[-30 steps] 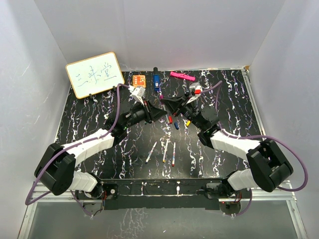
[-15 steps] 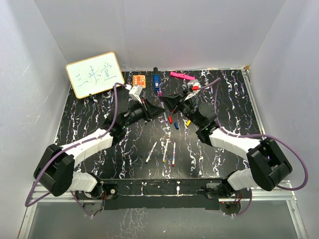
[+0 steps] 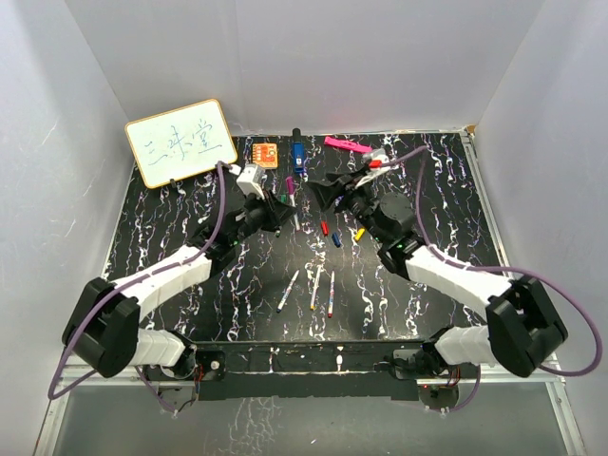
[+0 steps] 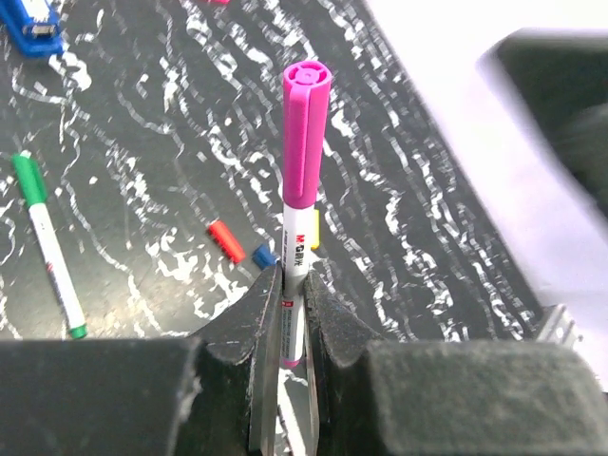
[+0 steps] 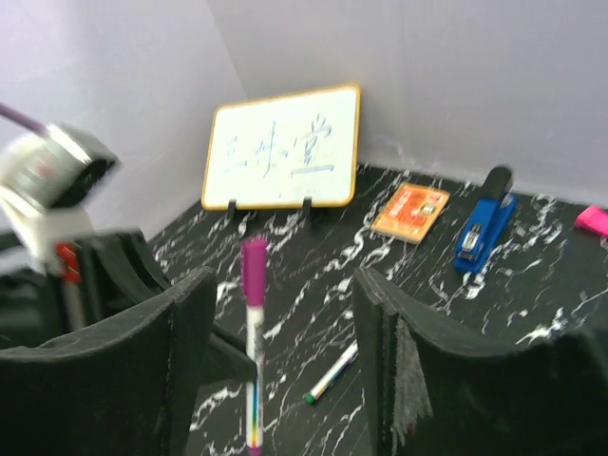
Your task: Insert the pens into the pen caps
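Observation:
My left gripper should next move down and to the left in the top view to let go of the white pen on the tabletop beside the green-capped pen, since the white pen has its purple cap on.
My left gripper (image 4: 293, 294) is shut on a white pen (image 4: 302, 171) that stands upright and carries a purple cap on its top end. My right gripper (image 5: 280, 351) is open, and the capped pen (image 5: 253, 323) stands just beyond its fingers. On the black table lie a red cap (image 4: 226, 241), a blue cap (image 4: 263, 255) and a yellow cap (image 3: 359, 233). A green-capped pen (image 4: 49, 249) lies to the left. Three more pens (image 3: 314, 290) lie side by side nearer the arm bases.
At the back stand a whiteboard (image 3: 180, 142), an orange block (image 3: 265, 153), a blue stapler (image 3: 298, 155) and a pink bar (image 3: 346, 145). White walls close off the left, right and far sides of the black marbled table (image 3: 171, 237).
My right gripper has opened and let go of the purple cap, which now sits on the pen. The two grippers have drawn apart, the left one carrying the pen leftwards.

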Available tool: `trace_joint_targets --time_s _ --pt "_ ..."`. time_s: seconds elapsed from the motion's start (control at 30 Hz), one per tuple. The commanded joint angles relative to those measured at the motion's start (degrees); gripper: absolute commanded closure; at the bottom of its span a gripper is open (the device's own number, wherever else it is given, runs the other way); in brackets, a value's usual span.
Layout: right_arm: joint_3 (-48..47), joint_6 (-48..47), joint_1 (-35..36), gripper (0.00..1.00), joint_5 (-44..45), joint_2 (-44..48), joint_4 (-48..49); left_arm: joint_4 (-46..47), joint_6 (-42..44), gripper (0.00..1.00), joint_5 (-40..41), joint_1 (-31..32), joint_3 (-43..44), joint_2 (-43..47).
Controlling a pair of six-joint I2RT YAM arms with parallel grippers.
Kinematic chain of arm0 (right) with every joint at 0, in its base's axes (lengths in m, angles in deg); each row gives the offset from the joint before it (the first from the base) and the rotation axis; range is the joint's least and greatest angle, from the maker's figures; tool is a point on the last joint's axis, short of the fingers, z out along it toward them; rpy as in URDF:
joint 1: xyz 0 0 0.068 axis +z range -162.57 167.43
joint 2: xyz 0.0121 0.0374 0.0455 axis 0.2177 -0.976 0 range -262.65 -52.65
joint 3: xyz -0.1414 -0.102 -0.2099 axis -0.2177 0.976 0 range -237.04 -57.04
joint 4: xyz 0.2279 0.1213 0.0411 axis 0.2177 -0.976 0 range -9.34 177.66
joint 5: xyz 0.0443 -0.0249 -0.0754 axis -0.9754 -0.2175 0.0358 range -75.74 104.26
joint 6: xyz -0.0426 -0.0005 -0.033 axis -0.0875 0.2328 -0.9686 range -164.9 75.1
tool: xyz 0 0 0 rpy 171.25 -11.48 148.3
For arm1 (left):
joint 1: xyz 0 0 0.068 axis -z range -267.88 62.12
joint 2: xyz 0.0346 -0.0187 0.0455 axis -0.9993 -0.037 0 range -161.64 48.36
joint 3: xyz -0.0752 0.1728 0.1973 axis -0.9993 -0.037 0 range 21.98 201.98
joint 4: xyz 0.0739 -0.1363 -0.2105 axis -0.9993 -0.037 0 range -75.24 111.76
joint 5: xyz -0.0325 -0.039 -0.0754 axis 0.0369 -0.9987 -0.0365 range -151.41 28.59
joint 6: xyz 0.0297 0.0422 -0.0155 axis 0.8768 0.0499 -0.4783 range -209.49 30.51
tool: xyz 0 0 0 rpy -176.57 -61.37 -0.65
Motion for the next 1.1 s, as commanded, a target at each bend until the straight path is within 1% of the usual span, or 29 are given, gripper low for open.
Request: trace_joint_targets --time_s 0.0,0.07,0.1,0.17,0.2,0.37,0.57,0.73,1.07 --pt "0.7 -1.4 0.0 0.36 7.7 6.5 4.2 -5.7 4.4 1.0 4.1 -1.4 1.2 -2.5" --pt "2.1 -0.7 0.0 0.29 11.1 8.1 4.5 -7.7 6.5 1.0 5.6 -2.0 2.9 -3.8" --pt "2.5 -0.4 0.0 0.23 12.7 8.6 4.3 -8.8 7.7 1.0 6.4 -2.3 4.0 -5.0" --pt "3.0 0.4 -0.1 0.05 15.5 9.2 3.6 -11.1 9.6 1.0 7.5 -3.4 6.3 -6.9" --pt "3.1 0.6 -0.2 0.02 16.3 9.3 3.3 -12.0 10.5 1.0 7.6 -4.0 7.3 -7.8" --pt "3.2 1.7 -0.6 0.02 17.9 8.5 2.2 -14.8 12.6 1.0 6.9 -7.6 11.2 -12.0" --pt "3.5 4.8 -1.8 0.02 21.1 6.6 2.3 -18.7 12.7 1.0 2.7 -12.9 16.2 -19.1" --pt "0.5 5.7 -3.0 0.02 19.1 5.0 -4.2 -26.1 13.0 1.0 2.2 -14.0 21.9 -26.1" --pt "0.7 4.7 -3.2 0.02 19.0 4.3 -5.0 -35.2 14.2 1.0 0.6 -14.2 28.8 -33.4"
